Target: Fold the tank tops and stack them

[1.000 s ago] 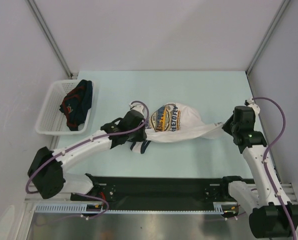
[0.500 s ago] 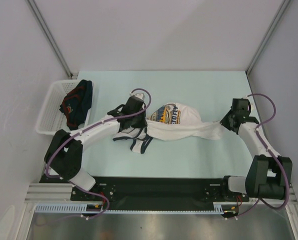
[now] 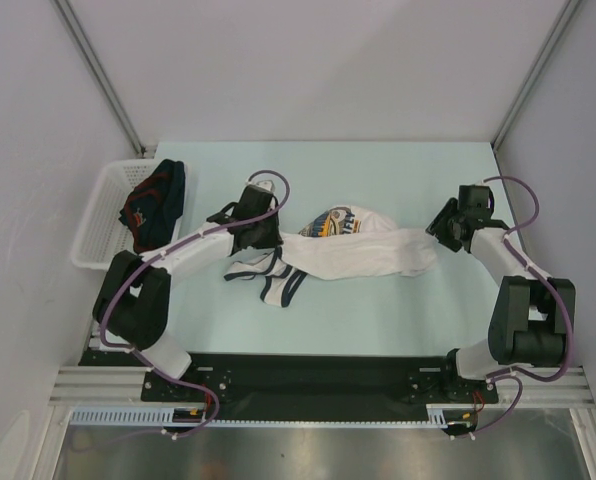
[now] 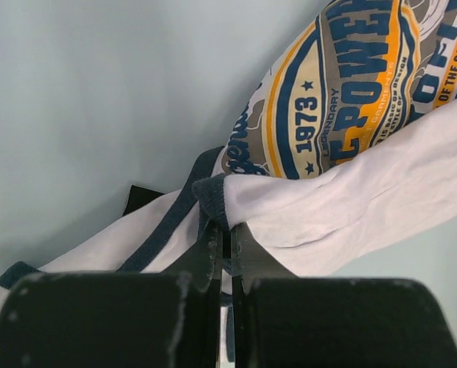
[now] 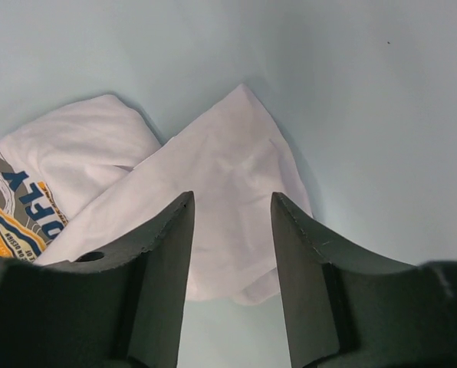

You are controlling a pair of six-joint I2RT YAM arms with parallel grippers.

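My right gripper will move down to that corner next, because the white tank top's loose end lies flat with its far corner (image 3: 427, 232) (image 5: 243, 100) showing.
The white tank top (image 3: 363, 250) with dark trim and a yellow-blue print lies stretched across the middle of the table. It also shows in the left wrist view (image 4: 366, 192) and the right wrist view (image 5: 213, 192). My left gripper (image 3: 266, 232) is shut on its dark-trimmed edge (image 4: 213, 201) at the left end. My right gripper (image 3: 444, 228) is open and empty just above the top's right end, which lies flat on the table. The navy tank top (image 3: 155, 208) with dark-red trim lies crumpled in the white basket (image 3: 103, 225) at the far left.
The basket stands at the table's left edge, near the left arm's elbow. A metal frame post runs along each back corner. The black rail with both arm bases (image 3: 318, 375) lines the near edge.
My right gripper has let go of the top's right end and opened, and that end now lies on the table. My left gripper has moved back and left with the trim in it.
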